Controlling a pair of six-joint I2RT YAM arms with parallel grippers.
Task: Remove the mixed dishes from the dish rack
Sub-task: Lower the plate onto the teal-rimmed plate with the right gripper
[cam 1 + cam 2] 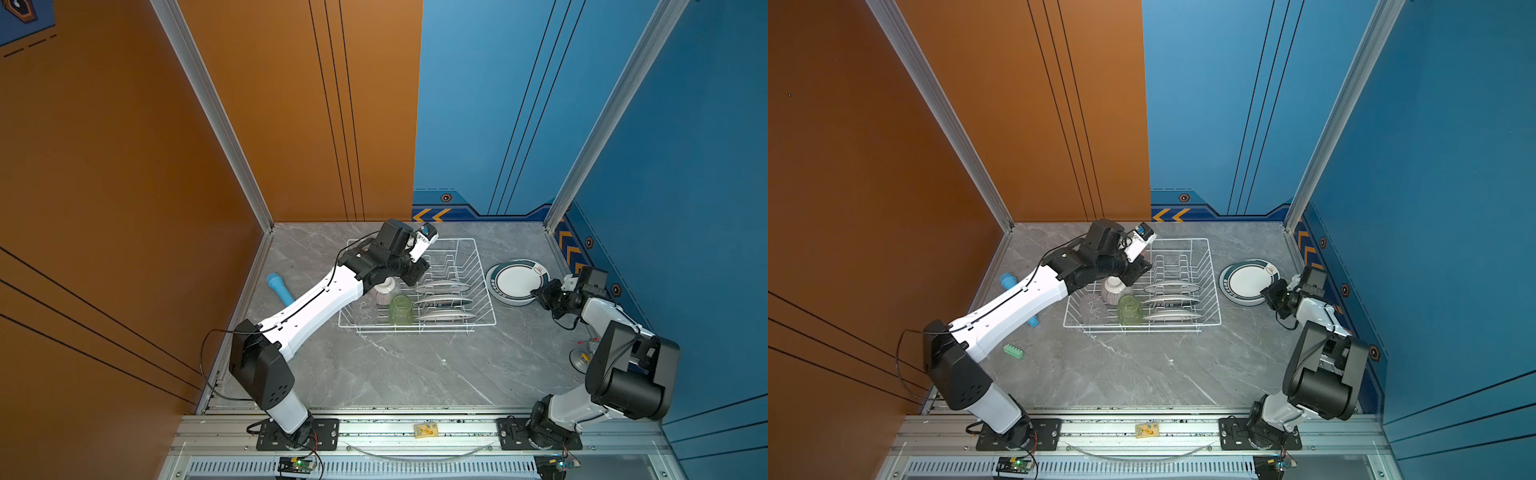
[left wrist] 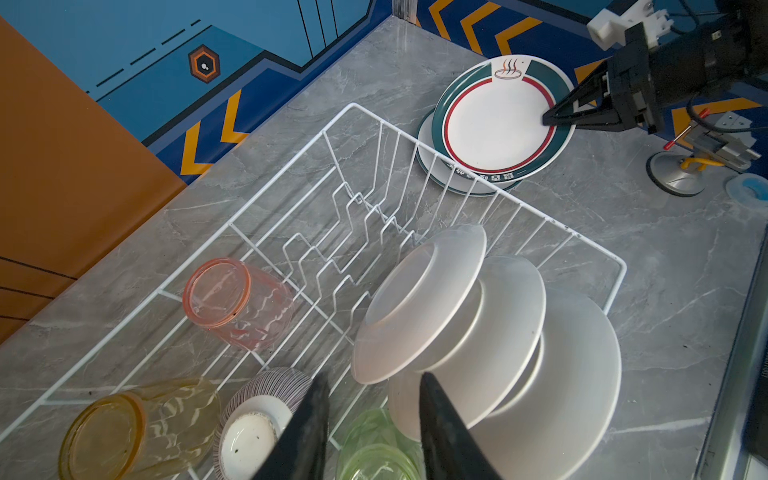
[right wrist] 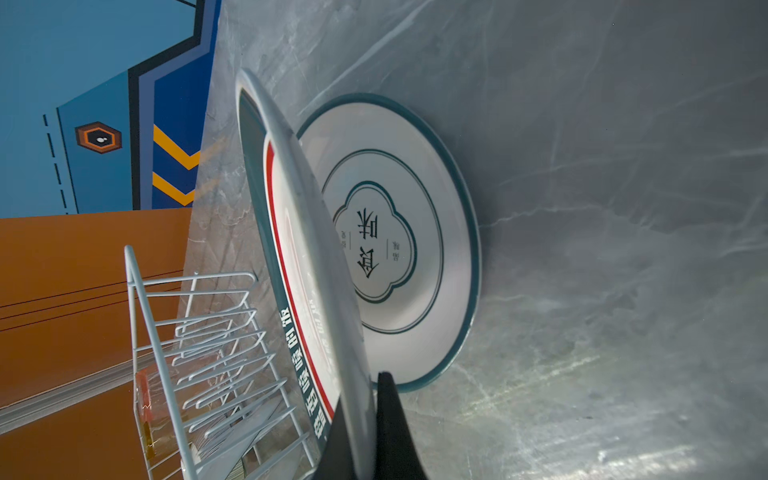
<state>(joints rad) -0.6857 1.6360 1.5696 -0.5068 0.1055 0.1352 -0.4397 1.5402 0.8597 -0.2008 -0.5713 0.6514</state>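
Note:
The held plate comes down with my right gripper onto the flat plate (image 1: 501, 297) (image 3: 392, 256) next and gets released there, since that one lies below my gripper.
The white wire dish rack (image 1: 484, 291) (image 2: 353, 106) holds three plates on edge (image 1: 444, 300) (image 2: 419, 303), a striped bowl (image 1: 384, 293) (image 2: 249, 436), and green (image 1: 401, 309) (image 2: 374, 449), pink (image 2: 237, 303), yellow (image 2: 124, 428) and clear (image 1: 1092, 307) tumblers. My left gripper (image 2: 374, 380) (image 1: 413, 272) hovers open over the rack near the closest plate's edge, gripping nothing. Right of the rack, my right gripper (image 3: 365, 386) (image 1: 540, 291) is shut on a green-and-red-rimmed plate (image 2: 498, 120) (image 3: 299, 208), tilted over another plate (image 3: 395, 241) that lies flat on the table.
A light-blue cylinder (image 1: 280, 286) lies left of the rack, partly under my left arm. A small green block (image 1: 1013, 351) sits on the table at the front left. A metal stand (image 1: 582, 357) (image 2: 681, 174) is by the right arm's base, close to the blue wall.

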